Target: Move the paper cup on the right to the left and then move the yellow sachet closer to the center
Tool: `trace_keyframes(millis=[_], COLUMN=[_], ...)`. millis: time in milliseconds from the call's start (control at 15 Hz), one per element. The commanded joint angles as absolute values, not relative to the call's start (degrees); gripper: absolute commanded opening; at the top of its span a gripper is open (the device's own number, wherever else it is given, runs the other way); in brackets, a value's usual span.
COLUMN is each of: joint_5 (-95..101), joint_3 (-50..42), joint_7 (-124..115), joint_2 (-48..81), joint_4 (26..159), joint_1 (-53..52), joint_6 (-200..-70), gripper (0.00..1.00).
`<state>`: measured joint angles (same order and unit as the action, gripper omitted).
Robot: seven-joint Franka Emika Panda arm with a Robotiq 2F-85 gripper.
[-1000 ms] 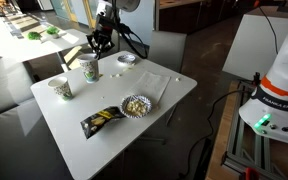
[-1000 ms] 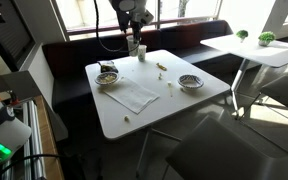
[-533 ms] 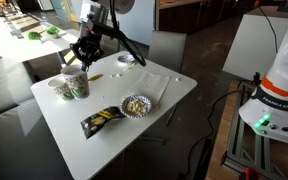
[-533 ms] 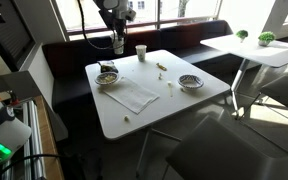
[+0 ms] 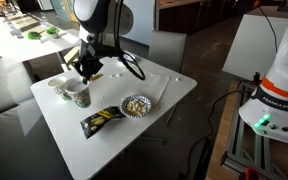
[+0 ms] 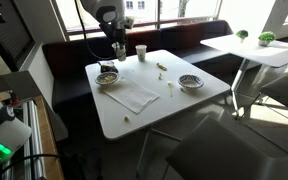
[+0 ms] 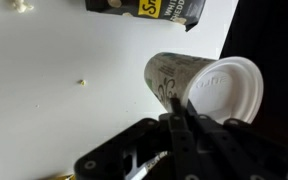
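Observation:
The pale green cup's base comes down next onto the bare tabletop between the darker cup and the snack packet, just below. My gripper then releases the cup's rim.
My gripper is shut on the rim of the paper cup, white with a pale green print, and holds it low over the table's left part. It is right beside the similar cup with darker print. In the wrist view the fingers pinch the cup's wall, one inside and one outside. In an exterior view the gripper and held cup are over the table's left part. A tiny yellowish strip, likely the yellow sachet, lies flat on the table away from the gripper.
A black-and-yellow snack packet and a bowl of popcorn lie near the held cup. A white napkin lies mid-table. A second small bowl sits further along. The white table has a nearby front edge.
My gripper has carried the paper cup leftward and downward across the table, from the far edge to next to the darker-print cup.

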<state>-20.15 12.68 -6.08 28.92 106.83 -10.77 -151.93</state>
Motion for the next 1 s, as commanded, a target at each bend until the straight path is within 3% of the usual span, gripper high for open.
trace_keyframes(millis=[0,267,333,400,933], joint_5=[-17.00,-16.44,-16.38,-16.62,-22.69], joint_3=[10.96,10.81,10.82,11.22,13.71], joint_7=[-7.61,-8.05,-8.06,-7.60,-7.02], joint_2=[32.40,34.98,35.43,35.62,26.96], joint_4=[105.72,103.98,103.62,103.26,102.50], joint_1=[-11.77,-11.22,-11.23,-10.88,-6.24], joint_6=[-154.22,-150.98,-150.86,-150.33,-139.83], gripper=[0.01,0.01,0.22,0.32,0.91])
